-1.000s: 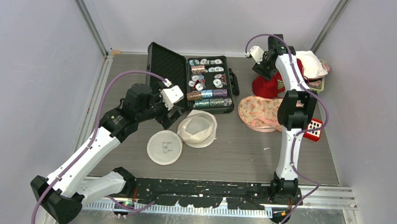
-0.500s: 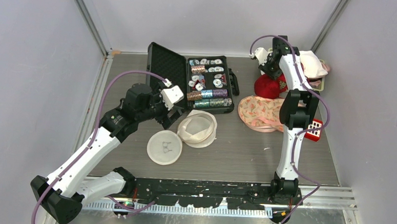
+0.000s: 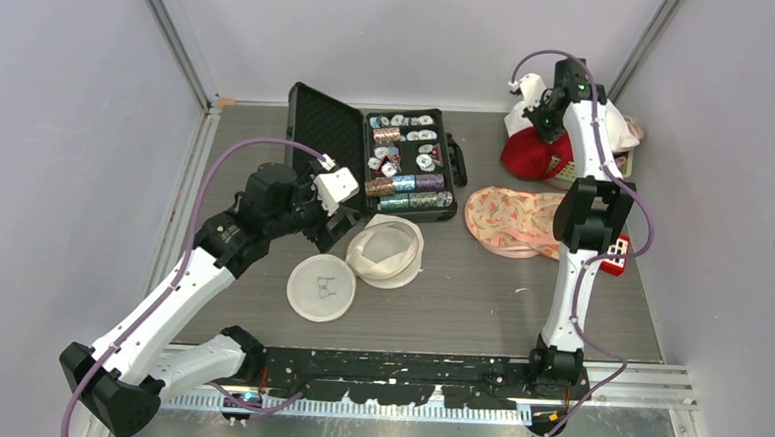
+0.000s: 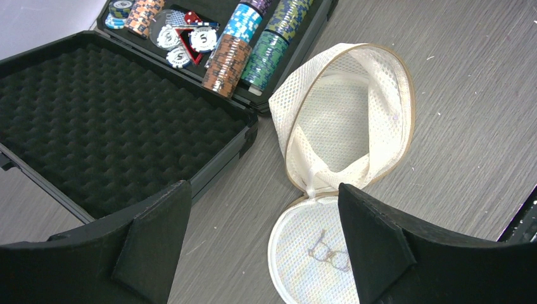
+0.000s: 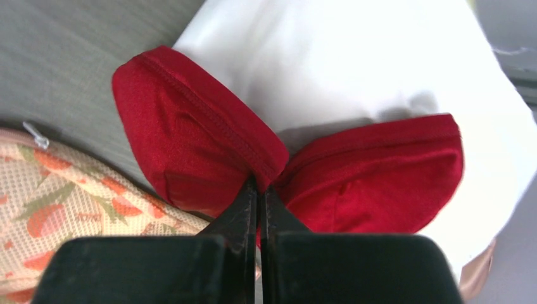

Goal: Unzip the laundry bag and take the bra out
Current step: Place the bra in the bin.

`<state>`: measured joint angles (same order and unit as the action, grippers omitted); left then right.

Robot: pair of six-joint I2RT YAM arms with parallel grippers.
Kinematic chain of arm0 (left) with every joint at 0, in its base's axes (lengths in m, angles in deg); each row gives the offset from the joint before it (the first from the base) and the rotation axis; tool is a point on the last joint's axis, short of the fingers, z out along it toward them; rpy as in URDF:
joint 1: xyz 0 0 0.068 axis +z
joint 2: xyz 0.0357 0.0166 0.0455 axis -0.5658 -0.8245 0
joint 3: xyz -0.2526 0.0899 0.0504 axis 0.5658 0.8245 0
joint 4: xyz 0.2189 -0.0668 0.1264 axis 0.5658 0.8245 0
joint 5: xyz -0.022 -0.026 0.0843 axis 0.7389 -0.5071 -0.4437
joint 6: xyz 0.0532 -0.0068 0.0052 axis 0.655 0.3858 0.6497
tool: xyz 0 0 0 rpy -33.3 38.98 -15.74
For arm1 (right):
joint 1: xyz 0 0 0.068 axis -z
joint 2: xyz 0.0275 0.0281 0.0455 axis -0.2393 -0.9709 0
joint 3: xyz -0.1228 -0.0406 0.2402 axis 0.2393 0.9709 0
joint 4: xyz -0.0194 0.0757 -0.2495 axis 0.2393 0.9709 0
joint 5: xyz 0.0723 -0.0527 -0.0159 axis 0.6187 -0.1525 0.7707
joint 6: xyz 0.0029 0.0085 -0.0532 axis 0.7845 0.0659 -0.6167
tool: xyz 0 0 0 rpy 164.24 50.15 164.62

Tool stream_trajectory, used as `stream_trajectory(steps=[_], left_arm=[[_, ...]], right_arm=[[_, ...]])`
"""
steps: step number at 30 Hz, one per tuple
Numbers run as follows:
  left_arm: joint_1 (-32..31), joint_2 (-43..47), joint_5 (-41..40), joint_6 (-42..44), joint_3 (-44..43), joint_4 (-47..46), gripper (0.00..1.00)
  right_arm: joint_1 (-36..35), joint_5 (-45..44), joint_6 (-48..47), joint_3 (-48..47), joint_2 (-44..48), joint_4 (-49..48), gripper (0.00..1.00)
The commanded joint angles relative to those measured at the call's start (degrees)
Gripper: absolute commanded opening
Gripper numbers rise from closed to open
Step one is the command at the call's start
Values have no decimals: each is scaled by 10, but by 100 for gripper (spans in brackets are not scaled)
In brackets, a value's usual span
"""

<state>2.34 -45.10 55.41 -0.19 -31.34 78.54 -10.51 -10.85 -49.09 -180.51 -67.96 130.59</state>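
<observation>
I will next move my right gripper outward and to the right in the top view to let go of the bra, because the white cloth is that way from the gripper.
The white mesh laundry bag lies open in the middle of the table, its round lid flipped towards me; in the left wrist view the bag shows nothing inside. My left gripper hovers over it, open, holding nothing. The red bra is at the back right, partly over a white cloth. My right gripper is shut on the bra, pinching it where the two cups meet.
An open black case of poker chips stands at the back centre, its foam lid close to my left fingers. A floral mesh pouch lies below the bra. A small red-and-white object sits by the right arm.
My right gripper kept hold of the red bra and carried it to the back right, over the bin. The left arm has not moved.
</observation>
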Motion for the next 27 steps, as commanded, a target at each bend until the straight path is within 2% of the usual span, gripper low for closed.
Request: stream_trajectory(steps=[1, 11, 22, 27], left_arm=[[3, 5, 15, 2, -11, -1, 87], [4, -2, 17, 1, -19, 5, 86], [4, -5, 13, 3, -23, 11, 86], [4, -6, 12, 2, -23, 13, 86]], right_arm=[[30, 27, 99, -45, 31, -61, 1], [79, -20, 213, -80, 13, -173, 0], [87, -97, 201, -92, -24, -257, 0], [85, -77, 203, -83, -30, -251, 1]])
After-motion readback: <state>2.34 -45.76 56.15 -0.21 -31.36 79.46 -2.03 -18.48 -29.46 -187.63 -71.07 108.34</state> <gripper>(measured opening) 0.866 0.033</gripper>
